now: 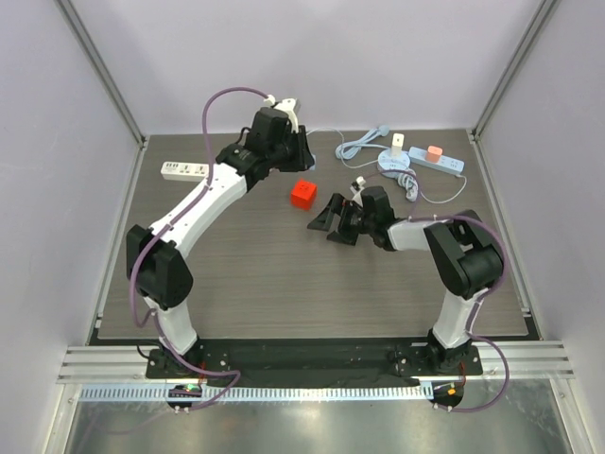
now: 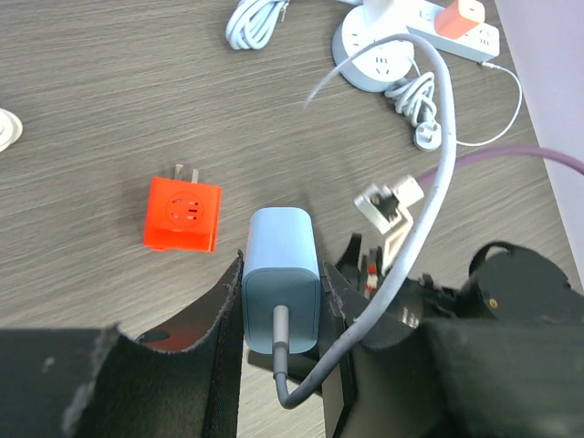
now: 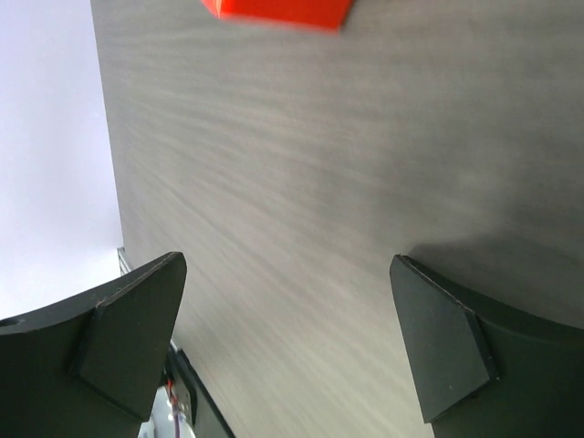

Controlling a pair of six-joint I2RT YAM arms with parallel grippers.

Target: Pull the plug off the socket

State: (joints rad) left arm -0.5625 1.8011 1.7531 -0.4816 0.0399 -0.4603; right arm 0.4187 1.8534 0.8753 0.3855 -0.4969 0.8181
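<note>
The plug is off the red socket (image 1: 302, 194), so next I need to move my left gripper back, to the left in the top view and down onto bare wood, and let go of the plug there.
My left gripper (image 2: 281, 290) is shut on a blue-grey charger plug (image 2: 281, 274), with a grey cable (image 2: 436, 173) leaving its near end. The plug is held above the table, apart from the red cube socket (image 2: 182, 214), which lies to its left with its holes facing up. In the top view the left gripper (image 1: 298, 156) is just behind the red socket (image 1: 302, 194); the plug is hidden there. My right gripper (image 1: 326, 219) is open and empty, low over the table to the right of the socket. In the right wrist view its gripper (image 3: 287, 310) faces bare wood, with the red socket (image 3: 278, 9) at the top edge.
A white power strip (image 1: 184, 170) lies at the back left. At the back right are a round blue socket (image 1: 395, 161) holding a white plug, a blue strip (image 1: 444, 161) with an orange plug (image 1: 434, 152), and a coiled cable (image 1: 364, 144).
</note>
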